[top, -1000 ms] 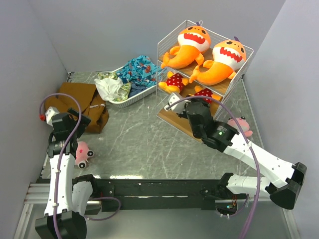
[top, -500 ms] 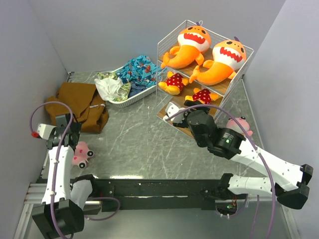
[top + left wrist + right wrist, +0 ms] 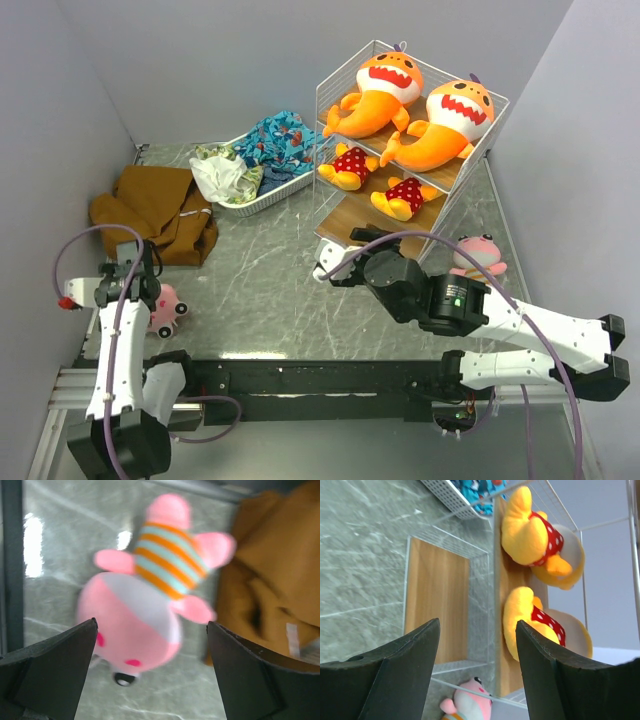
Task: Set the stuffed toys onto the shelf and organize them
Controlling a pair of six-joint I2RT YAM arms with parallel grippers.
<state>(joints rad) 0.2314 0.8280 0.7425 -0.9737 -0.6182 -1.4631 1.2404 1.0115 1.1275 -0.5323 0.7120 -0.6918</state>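
My left gripper lowers onto the pink plush's round head (image 3: 167, 309) (image 3: 132, 625) next and closes across it, since the head lies below, between the open fingers.
The shelf (image 3: 345, 215) stands at the back right. Two orange sharks (image 3: 385, 90) (image 3: 450, 120) lie on its top tier, and two red-dress dolls (image 3: 348, 165) (image 3: 402, 195) on the middle tier. One pink striped plush (image 3: 478, 252) sits on the table beside the shelf's right side. Another pink plush (image 3: 165, 308) lies at the near left. My left gripper (image 3: 151, 624) hangs open over this plush (image 3: 150, 595), fingers apart on either side of its head, not touching. My right gripper (image 3: 335, 268) is open and empty in front of the shelf's bare bottom plank (image 3: 437, 600).
A low white basket (image 3: 262, 195) of patterned clothes stands left of the shelf. A brown cloth (image 3: 160, 210) lies at the far left, close to the left plush (image 3: 270, 580). Walls close in on the left, back and right.
My right gripper opened and drew back from the middle tier toward the near left, leaving the second doll there. My left arm swung down over the left pink plush.
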